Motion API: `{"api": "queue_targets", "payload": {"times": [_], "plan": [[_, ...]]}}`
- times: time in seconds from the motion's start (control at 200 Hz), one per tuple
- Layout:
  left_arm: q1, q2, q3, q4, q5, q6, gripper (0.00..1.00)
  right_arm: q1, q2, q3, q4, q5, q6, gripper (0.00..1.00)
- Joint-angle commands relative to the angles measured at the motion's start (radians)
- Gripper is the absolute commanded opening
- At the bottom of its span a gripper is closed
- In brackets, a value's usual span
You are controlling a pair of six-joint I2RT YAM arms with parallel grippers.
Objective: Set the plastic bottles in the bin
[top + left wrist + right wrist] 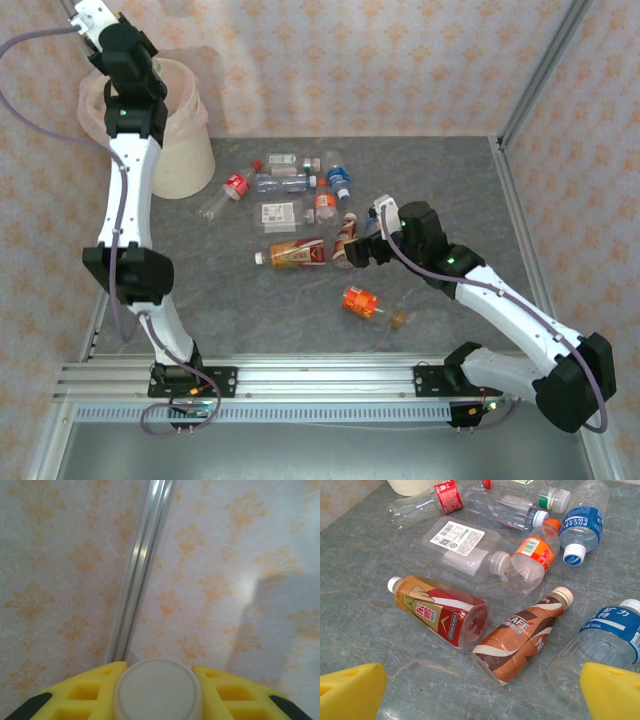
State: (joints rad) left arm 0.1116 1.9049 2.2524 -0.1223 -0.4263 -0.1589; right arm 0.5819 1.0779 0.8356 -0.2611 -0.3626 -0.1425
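Observation:
My left gripper tilts downward over the cream bin's opening (179, 92) next and releases the plastic bottle there, since its fingers still face the wallpapered wall.
My left gripper (159, 675) is shut on a plastic bottle, whose white cap (159, 692) sits between the yellow fingers. In the top view this gripper (128, 62) hangs over the cream bin (185, 150) at the back left. My right gripper (481, 680) stands open low over the table. A brown coffee bottle (522, 632) and a red-and-gold bottle (440, 611) lie just ahead of it, and a blue-labelled bottle (607, 637) lies by its right finger. Several more bottles (290, 185) lie in the middle of the table. A crushed orange bottle (360, 301) lies nearer the front.
Wallpapered walls close the table at the back and sides, with aluminium posts (545, 65) at the corners. A metal rail (320, 380) carries both arm bases along the near edge. Bare grey table (230, 310) lies in front of the bottles.

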Motion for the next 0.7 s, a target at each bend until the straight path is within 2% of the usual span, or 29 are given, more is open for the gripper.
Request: {"api": "queue_targets", "payload": {"times": [0.0, 0.14, 0.385, 0.555, 0.646, 0.696], "plan": [[0.047, 0.099, 0.155, -0.205, 0.031, -0.129, 0.0, 0.004, -0.009, 0.026, -0.03, 0.016, -0.066, 0.99], [0.065, 0.211, 0.278, -0.288, 0.051, -0.168, 0.0, 0.005, 0.003, 0.048, -0.062, 0.015, -0.084, 0.99], [0.074, 0.278, 0.252, -0.335, 0.22, -0.3, 0.0, 0.004, 0.006, 0.05, -0.087, 0.008, -0.122, 0.99], [0.076, 0.322, 0.271, -0.349, 0.297, -0.369, 0.19, 0.004, 0.008, 0.054, -0.105, -0.017, -0.141, 0.99], [0.077, 0.331, 0.292, -0.366, 0.323, -0.37, 0.36, 0.004, 0.011, 0.049, -0.12, -0.024, -0.153, 0.99], [0.078, 0.332, 0.309, -0.392, 0.335, -0.397, 0.51, 0.004, 0.016, 0.047, -0.129, -0.02, -0.161, 0.99]]}}
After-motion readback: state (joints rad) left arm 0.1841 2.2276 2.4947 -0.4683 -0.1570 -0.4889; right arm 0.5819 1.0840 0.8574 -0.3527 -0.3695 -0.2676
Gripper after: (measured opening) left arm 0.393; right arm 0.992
